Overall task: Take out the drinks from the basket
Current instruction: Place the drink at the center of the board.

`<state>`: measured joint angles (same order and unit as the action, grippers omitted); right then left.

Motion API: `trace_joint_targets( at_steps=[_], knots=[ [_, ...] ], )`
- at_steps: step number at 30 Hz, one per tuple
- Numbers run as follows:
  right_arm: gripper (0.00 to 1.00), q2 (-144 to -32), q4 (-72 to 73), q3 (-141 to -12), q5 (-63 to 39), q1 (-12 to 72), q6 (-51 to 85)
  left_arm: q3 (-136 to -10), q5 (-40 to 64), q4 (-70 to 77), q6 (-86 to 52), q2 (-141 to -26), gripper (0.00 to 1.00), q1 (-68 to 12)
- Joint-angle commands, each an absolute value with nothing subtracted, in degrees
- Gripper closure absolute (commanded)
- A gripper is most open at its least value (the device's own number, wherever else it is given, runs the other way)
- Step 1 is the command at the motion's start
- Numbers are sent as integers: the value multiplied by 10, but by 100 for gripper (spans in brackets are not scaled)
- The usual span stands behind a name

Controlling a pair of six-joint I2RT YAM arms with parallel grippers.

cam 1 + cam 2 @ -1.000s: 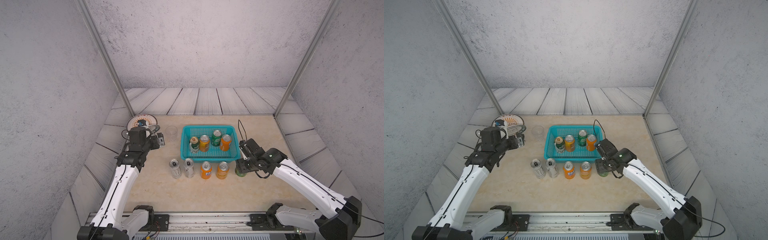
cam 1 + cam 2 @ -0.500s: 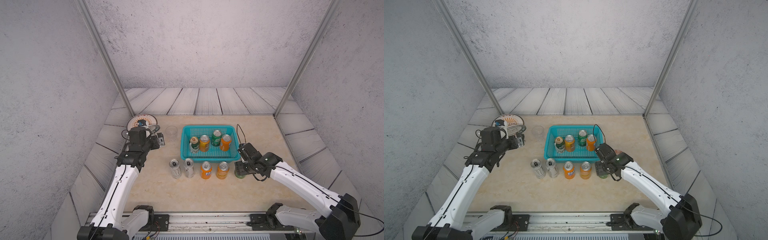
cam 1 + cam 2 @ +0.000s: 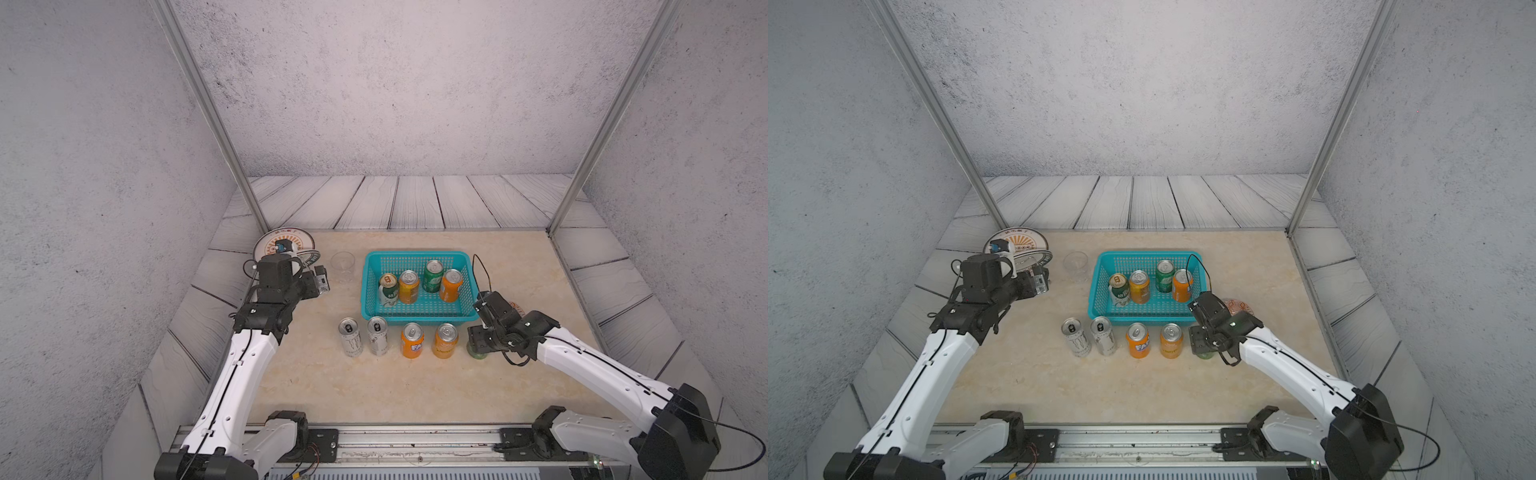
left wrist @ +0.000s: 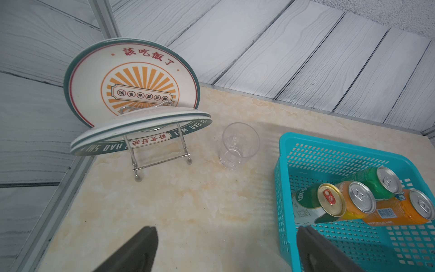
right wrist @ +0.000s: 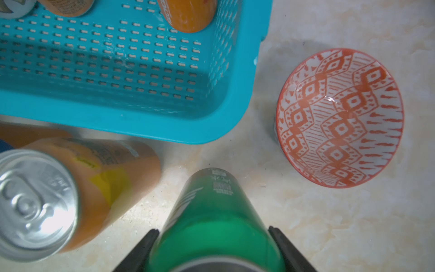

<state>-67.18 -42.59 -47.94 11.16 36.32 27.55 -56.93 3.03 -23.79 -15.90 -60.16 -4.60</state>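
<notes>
The clear spot beside the end orange can [image 3: 478, 357] continues the row. I should lower the green can in my right gripper onto the table [image 5: 211, 164] there next and release it.
The turquoise basket [image 3: 419, 254] [image 3: 1148, 253] holds several drinks: a white-green gold-topped can [image 3: 388, 289], two orange cans [image 3: 409, 286] [image 3: 451, 284] and a green can [image 3: 433, 275]. In front of it stand two slim silver cans [image 3: 350, 337] [image 3: 377, 335] and two orange cans [image 3: 412, 340] [image 3: 445, 340]. At the right end of that row, my right gripper [image 3: 478, 338] [image 5: 213, 232] is shut on another green can [image 5: 211, 207] [image 3: 1204, 354], upright, its base at or just above the table. My left gripper [image 3: 322, 282] [image 4: 227, 229] hangs open and empty left of the basket.
Patterned plates on a wire rack [image 3: 286, 245] [image 4: 141, 127] stand at the back left, with a clear plastic cup [image 3: 343, 266] [image 4: 239, 146] between them and the basket. A small orange-patterned bowl [image 5: 339, 117] [image 3: 1237, 306] sits right of the basket, close behind my right wrist.
My right gripper has carried the green can a little lower, beside the row of cans. The left arm has not moved.
</notes>
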Motion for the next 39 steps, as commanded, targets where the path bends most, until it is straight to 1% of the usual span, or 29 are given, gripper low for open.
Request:
trace_joint_targets(
  at_steps=[1, 28, 33, 39],
  knots=[
    [39, -681, -391, -478, 132, 365, 285, -573, 32, -236, -157, -598, 1, -40],
    [37, -708, -363, -449, 142, 365, 307, -573, 36, -235, -160, -604, 1, -37],
    [34, -699, -369, -450, 143, 365, 308, -572, 38, -235, -161, -603, 1, -38],
    [23, -679, -397, -467, 152, 365, 305, -572, 38, -235, -161, -605, 1, -38]
  ],
)
